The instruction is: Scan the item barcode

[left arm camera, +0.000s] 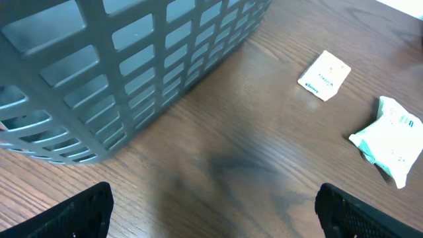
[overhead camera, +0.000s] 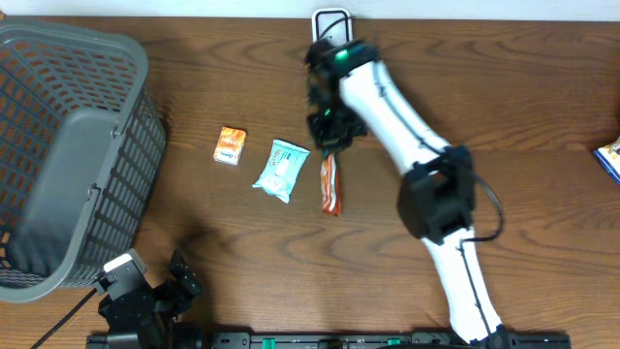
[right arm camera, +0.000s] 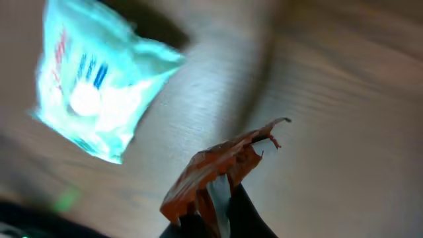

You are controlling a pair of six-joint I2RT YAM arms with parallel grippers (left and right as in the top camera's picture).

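I should next raise my right gripper, swing it to the right in the overhead view, and lower it to release the wrapper beside the teal packet, where the wood is clear.
The item, a long orange-brown snack wrapper (overhead camera: 330, 186), is held up off the wooden table right of centre. My right gripper (overhead camera: 328, 147) is at its far end, shut on the crinkled wrapper edge (right arm camera: 221, 168), which sticks up from between the black fingers (right arm camera: 248, 218). The right gripper (right arm camera: 218, 221) shows only at the bottom of the right wrist view. My left gripper (overhead camera: 145, 291) rests near the front left edge. In the left wrist view it (left arm camera: 218, 215) is open wide over bare wood, holding nothing.
A grey plastic basket (overhead camera: 68, 155) (left arm camera: 132, 66) fills the left side. A small orange packet (overhead camera: 230, 145) (left arm camera: 324, 75) and a teal packet (overhead camera: 282, 170) (left arm camera: 390, 139) (right arm camera: 99, 92) lie left of the wrapper. A white stand (overhead camera: 331, 21) is at the back edge, a blue object (overhead camera: 610, 160) at the right edge.
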